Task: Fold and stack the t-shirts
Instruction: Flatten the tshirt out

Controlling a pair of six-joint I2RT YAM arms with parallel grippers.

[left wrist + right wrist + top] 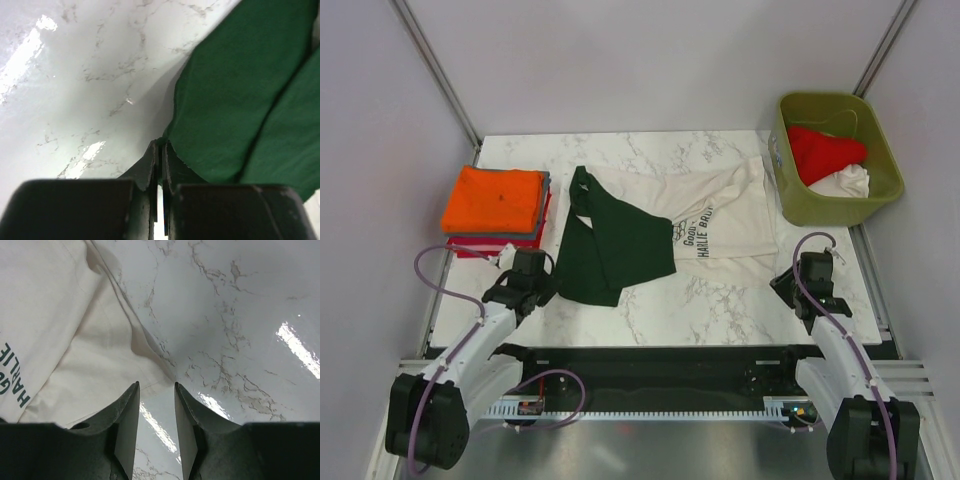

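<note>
My right gripper eases the short way down onto the tip of the shirt's cream corner next, since it already lies between my open fingers.
The cream t-shirt with dark green sleeves and print lies spread across the marble table, its green part folded over at the left. My left gripper is at the green part's lower left edge. In the left wrist view the gripper is shut, with the green fabric's edge pinched at the tips. My right gripper is at the shirt's lower right corner. In the right wrist view it is open, just short of the cream hem.
A stack of folded shirts, orange on top, sits at the left of the table. An olive-green bin at the back right holds a red shirt and a white one. Grey walls enclose the table.
</note>
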